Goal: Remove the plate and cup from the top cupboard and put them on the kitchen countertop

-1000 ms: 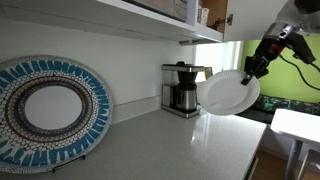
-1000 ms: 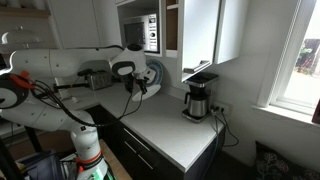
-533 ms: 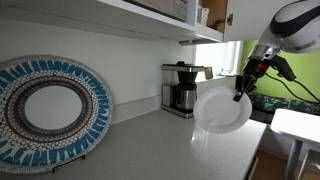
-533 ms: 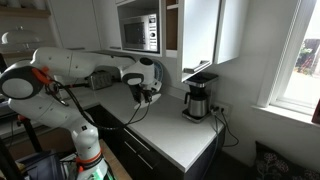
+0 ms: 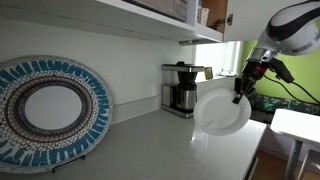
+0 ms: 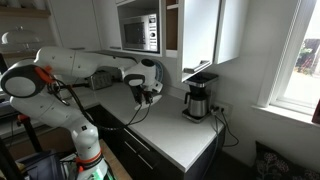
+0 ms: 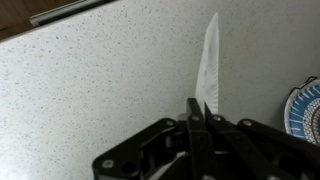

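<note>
The robot's gripper will next lower the plate's bottom edge onto the clear countertop in front of the coffee maker and let go of the plate, as that bare spot is below the gripper.
The plain white plate (image 5: 222,110) hangs on edge in my gripper (image 5: 240,93), just above the pale countertop (image 5: 170,150), in front of the coffee maker. In the wrist view the plate (image 7: 210,65) shows edge-on as a thin white sliver pinched between my shut fingers (image 7: 198,108), over the speckled countertop (image 7: 100,70). In an exterior view the gripper (image 6: 148,93) holds it over the countertop (image 6: 170,125). The top cupboard (image 5: 120,15) runs overhead, and its white doors (image 6: 205,35) show too. The cup is on the open cupboard shelf.
A coffee maker (image 5: 182,88) with a silver carafe stands at the back wall, also seen in an exterior view (image 6: 198,100). A large decorative plate with a blue patterned rim (image 5: 50,110) leans against the wall; its edge shows in the wrist view (image 7: 305,105).
Over the last second the gripper brought the plate down and toward the countertop, turning it more upright. In the last half second the gripper lowered the plate slightly toward the countertop.
</note>
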Robot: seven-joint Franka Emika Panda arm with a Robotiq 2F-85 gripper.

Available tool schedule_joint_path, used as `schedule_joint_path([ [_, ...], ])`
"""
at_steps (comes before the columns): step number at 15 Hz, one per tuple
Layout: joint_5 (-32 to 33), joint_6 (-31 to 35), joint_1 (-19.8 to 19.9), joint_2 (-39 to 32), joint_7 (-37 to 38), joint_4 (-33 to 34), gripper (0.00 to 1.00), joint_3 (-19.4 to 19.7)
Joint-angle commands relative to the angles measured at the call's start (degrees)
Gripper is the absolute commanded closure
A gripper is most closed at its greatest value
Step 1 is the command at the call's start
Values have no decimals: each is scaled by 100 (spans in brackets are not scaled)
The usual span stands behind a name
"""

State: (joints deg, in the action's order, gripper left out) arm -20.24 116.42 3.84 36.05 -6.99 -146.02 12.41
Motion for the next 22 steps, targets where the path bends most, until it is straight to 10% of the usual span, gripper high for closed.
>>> schedule_joint_path([
  [1, -414, 34, -56, -469, -235, -85, 100, 247],
  [13, -1830, 1236, 42, -1956, -905, -334, 100, 304],
  [14, -1844, 1248, 72, -2011, -877, -322, 74, 288],
  [22, -735, 1360, 516, -1543, 289, -428, 22, -30],
])
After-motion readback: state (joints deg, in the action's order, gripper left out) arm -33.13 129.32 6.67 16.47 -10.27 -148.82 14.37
